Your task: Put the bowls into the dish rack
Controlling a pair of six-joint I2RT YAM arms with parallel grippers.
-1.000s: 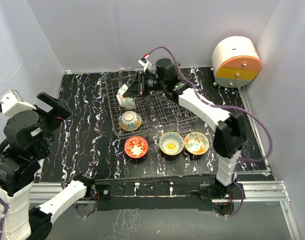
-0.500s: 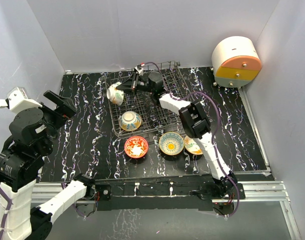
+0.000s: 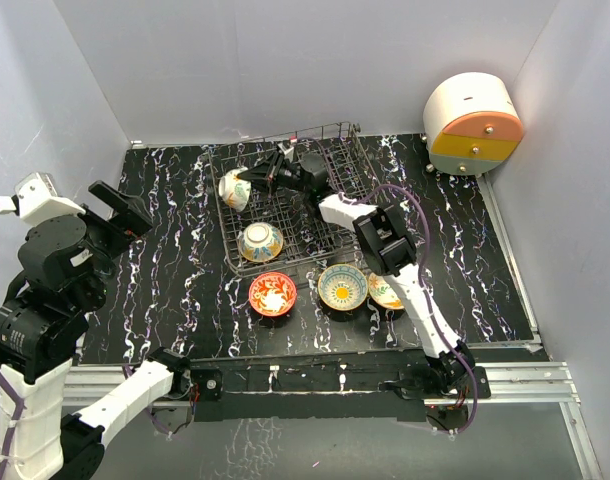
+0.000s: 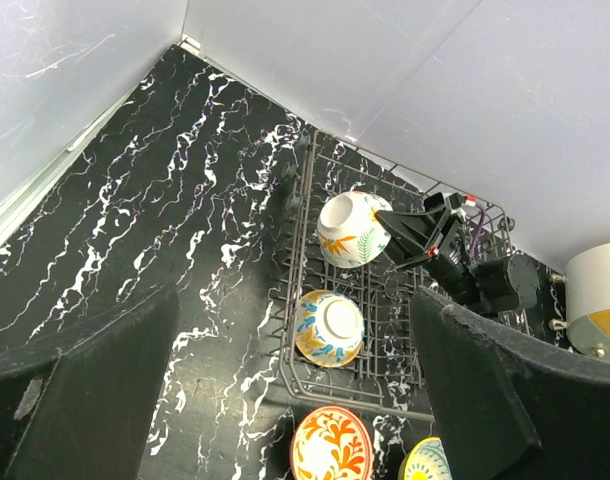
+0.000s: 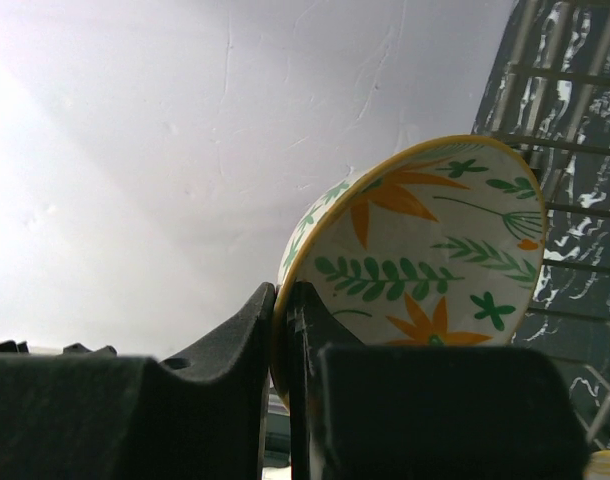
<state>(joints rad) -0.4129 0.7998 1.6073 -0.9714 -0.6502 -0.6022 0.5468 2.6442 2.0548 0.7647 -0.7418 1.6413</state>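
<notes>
The free spot beside the blue-orange bowl (image 3: 260, 241) is below my right gripper, so the gripper needs to go down and release the orange-green bowl's rim over the rack's wires there.
My right gripper (image 3: 257, 178) is shut on the rim of the orange-green bowl (image 3: 233, 188), holding it on its side over the back left part of the dark wire dish rack (image 3: 315, 222). In the right wrist view the fingers (image 5: 282, 330) pinch the bowl's yellow rim (image 5: 425, 250). The blue-orange bowl (image 3: 260, 241) lies in the rack's front left. The red bowl (image 3: 272, 294), blue-yellow bowl (image 3: 342, 286) and cream-green bowl (image 3: 387, 292) sit on the table in front of the rack. My left gripper (image 3: 120, 210) is open and empty, raised at the far left.
A round white, orange and yellow drawer unit (image 3: 473, 125) stands at the back right corner. White walls close in the black marbled table (image 3: 175, 260) on three sides. My right arm (image 3: 385, 240) reaches over the rack and partly covers the cream-green bowl.
My right arm has folded inward and carried the orange-green bowl down and a little left over the back left part of the rack, then a little back to the right. The left arm shifted slightly.
</notes>
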